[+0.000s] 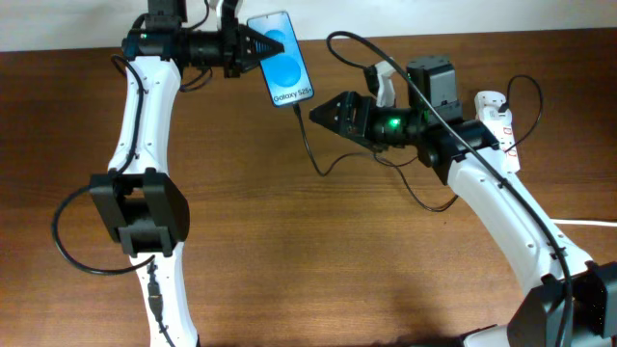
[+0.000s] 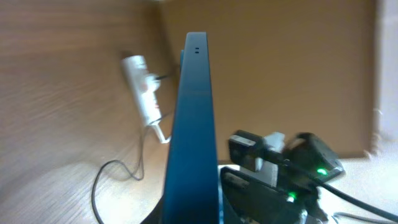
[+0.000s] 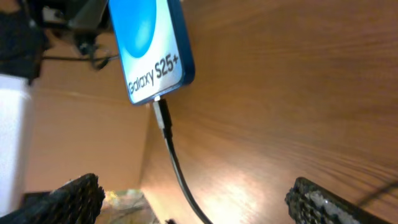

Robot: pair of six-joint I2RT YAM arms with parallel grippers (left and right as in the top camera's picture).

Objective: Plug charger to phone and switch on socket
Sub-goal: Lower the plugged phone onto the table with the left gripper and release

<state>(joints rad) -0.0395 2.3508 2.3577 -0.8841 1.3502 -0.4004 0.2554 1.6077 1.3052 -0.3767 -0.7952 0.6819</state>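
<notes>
My left gripper moves down, comes back and releases the phone on the bare wood [image 1: 279, 149] beside the cable next, as the plug sits in the bottom edge of the phone [image 1: 281, 60].
The phone [image 1: 281, 60], blue screen with dark text, is held off the table at the back, gripped by my left gripper [image 1: 256, 45], which is shut on its left edge. In the left wrist view the phone [image 2: 193, 124] shows edge-on. The charger [image 1: 310, 145], a thin black cable, has its plug tip [image 3: 161, 116] seated in the phone's [image 3: 152, 43] bottom edge. My right gripper [image 1: 323, 113] is open just right of the cable; the cable [image 3: 181, 177] hangs past its fingertips [image 3: 199, 205] untouched. The socket [image 1: 495, 114] lies at the far right, partly hidden by my right arm.
A dark grey block [image 1: 431, 81] is part of my right arm's wrist. The socket's thick white cord [image 1: 583, 224] runs off the right edge. The black cable loops over the wood [image 1: 424, 198] under my right arm. The socket also shows in the left wrist view [image 2: 142, 90].
</notes>
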